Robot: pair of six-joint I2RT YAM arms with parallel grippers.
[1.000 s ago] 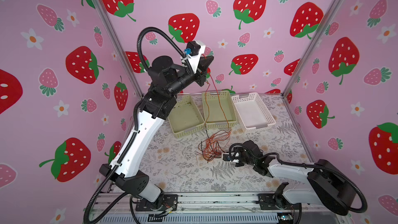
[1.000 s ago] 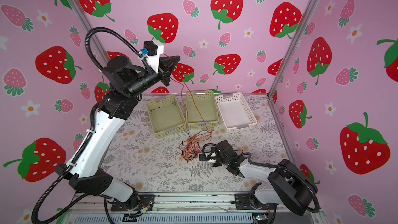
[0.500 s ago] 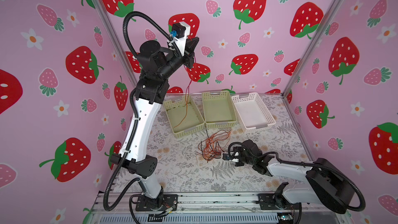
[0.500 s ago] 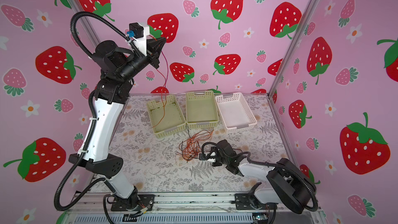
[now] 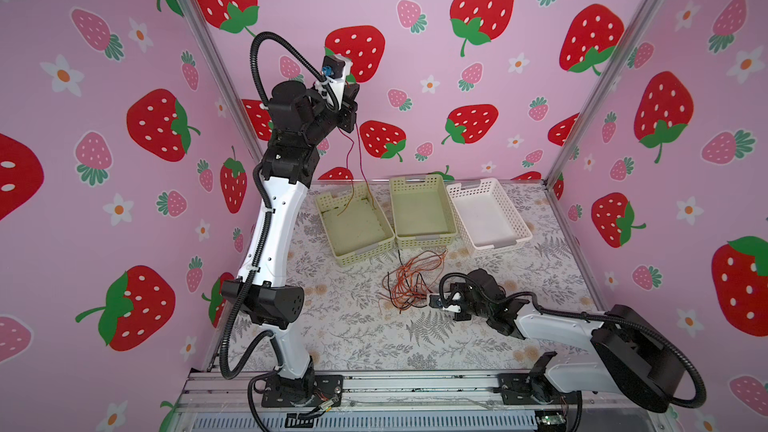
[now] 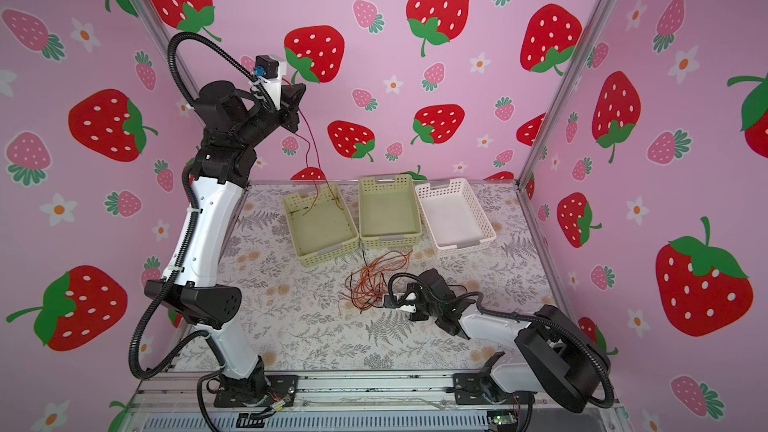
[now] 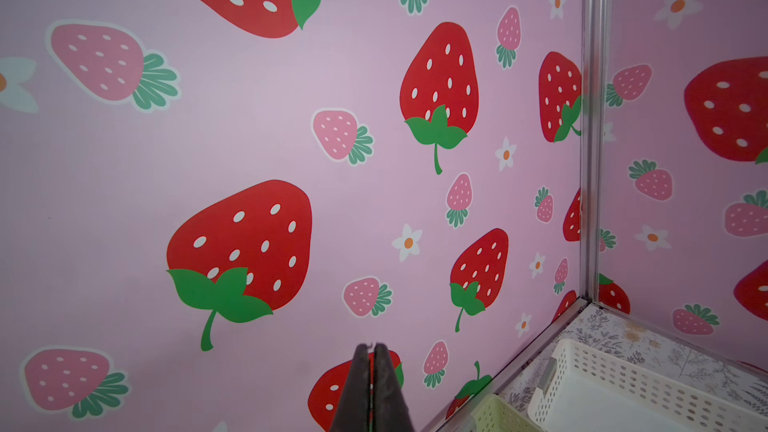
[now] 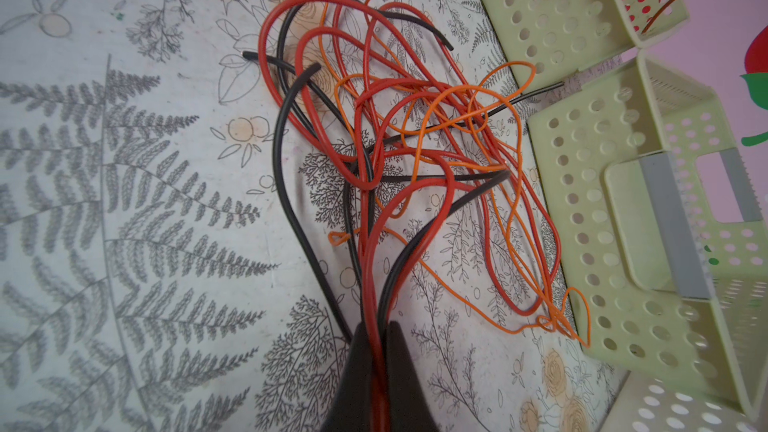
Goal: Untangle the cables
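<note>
My right gripper should stay low at the tangle's edge (image 5: 423,297) (image 8: 374,300) and open to let go of the red and black cable pieces, because the red cable in my left gripper hangs clear of them.
The cables (image 5: 409,280) (image 6: 374,280) lie as a tangle of thin orange, red and black wires on the floral table in front of the baskets. My right gripper (image 5: 434,301) (image 8: 376,326) rests low at the tangle's near edge, shut on red and black strands of it (image 8: 415,139). High up by the back wall, my left gripper (image 5: 351,118) (image 6: 297,112) (image 7: 371,347) is shut on one red cable (image 5: 359,155) (image 6: 311,151). That cable hangs down, its lower end inside the left green basket (image 5: 361,251).
Three baskets stand in a row at the back: the left green one, a middle green basket (image 5: 424,238) and a white basket (image 5: 498,245). Pink strawberry walls close in the back and sides. A metal rail (image 5: 415,384) runs along the front.
My left arm has swung left with the red cable, from over the middle basket to over the left one; the cable now hangs clear of the tangle. The right arm has stayed put.
</note>
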